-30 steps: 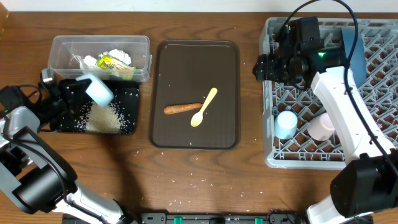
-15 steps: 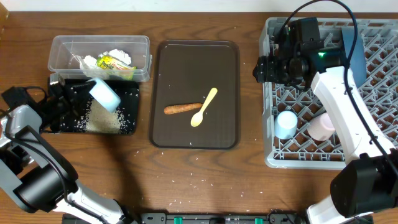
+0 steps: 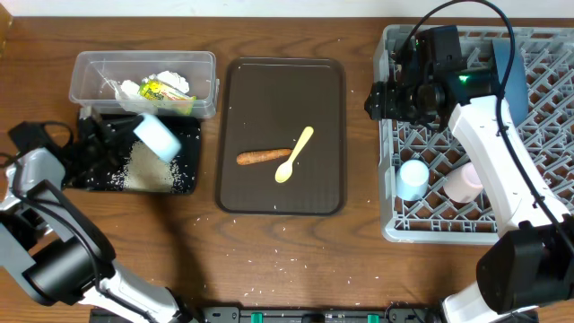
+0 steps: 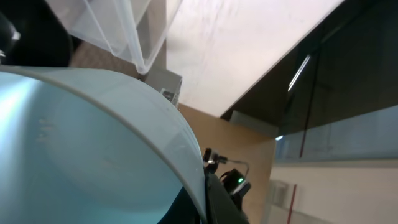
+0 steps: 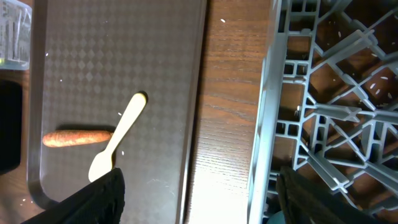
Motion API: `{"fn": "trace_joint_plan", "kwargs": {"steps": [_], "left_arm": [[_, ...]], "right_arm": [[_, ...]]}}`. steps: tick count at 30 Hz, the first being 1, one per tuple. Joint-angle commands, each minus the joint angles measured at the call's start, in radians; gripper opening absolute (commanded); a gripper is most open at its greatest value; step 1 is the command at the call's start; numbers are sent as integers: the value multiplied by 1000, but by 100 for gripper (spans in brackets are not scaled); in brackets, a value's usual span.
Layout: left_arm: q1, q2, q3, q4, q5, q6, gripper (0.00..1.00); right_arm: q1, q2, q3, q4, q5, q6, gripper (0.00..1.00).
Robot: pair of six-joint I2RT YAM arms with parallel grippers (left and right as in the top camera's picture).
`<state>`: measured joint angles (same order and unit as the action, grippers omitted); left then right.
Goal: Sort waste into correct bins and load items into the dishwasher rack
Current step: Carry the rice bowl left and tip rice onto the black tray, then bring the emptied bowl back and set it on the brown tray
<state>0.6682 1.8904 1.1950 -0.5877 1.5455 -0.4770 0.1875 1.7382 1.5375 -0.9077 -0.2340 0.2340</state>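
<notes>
The bowl will next swing across with my left gripper, turn upright, go down onto the brown serving tray's near end [image 3: 282, 193] and be released, with the rice in the black tray [image 3: 186, 148].
My left gripper [image 3: 128, 137] is shut on the rim of the light blue bowl [image 3: 158, 136] and holds it tilted above the black tray [image 3: 186, 148], where white rice [image 3: 148, 168] lies. The bowl [image 4: 81, 155] fills the left wrist view, with a finger [image 4: 214, 202] at its rim. The clear box [image 3: 99, 70] holds crumpled paper [image 3: 166, 81] and the green-and-yellow wrapper [image 3: 154, 91]. The carrot [image 3: 264, 157] and yellow spoon [image 3: 295, 153] lie on the brown serving tray [image 3: 323, 108]. My right gripper [image 3: 380, 97] is open and empty over the left edge of the rack [image 3: 547, 135].
The rack holds the dark blue plate [image 3: 508, 67], a light blue cup [image 3: 413, 178] and a pink cup [image 3: 466, 183]. Loose rice grains [image 3: 278, 266] dot the table in front. In the right wrist view the carrot [image 5: 78, 137], spoon [image 5: 119, 140] and rack [image 5: 329, 93] show above my open fingers [image 5: 205, 205].
My left gripper has carried the light blue bowl a little to the right and forward over the black tray. The right arm has not moved.
</notes>
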Motion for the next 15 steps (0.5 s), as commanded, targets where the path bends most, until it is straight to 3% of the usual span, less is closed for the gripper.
{"fn": "trace_joint_plan", "kwargs": {"steps": [1,8,15], "left_arm": [[-76,-104,14,35,24,43,6],[-349,-285,13,52,-283,78,6],[-770,-299,11,-91,-858,118,6]], "right_arm": [[-4,-3,5,-1,3,-15,79],[-4,-3,5,6,2,-15,81],[-4,-3,5,-5,2,-20,82]]}}
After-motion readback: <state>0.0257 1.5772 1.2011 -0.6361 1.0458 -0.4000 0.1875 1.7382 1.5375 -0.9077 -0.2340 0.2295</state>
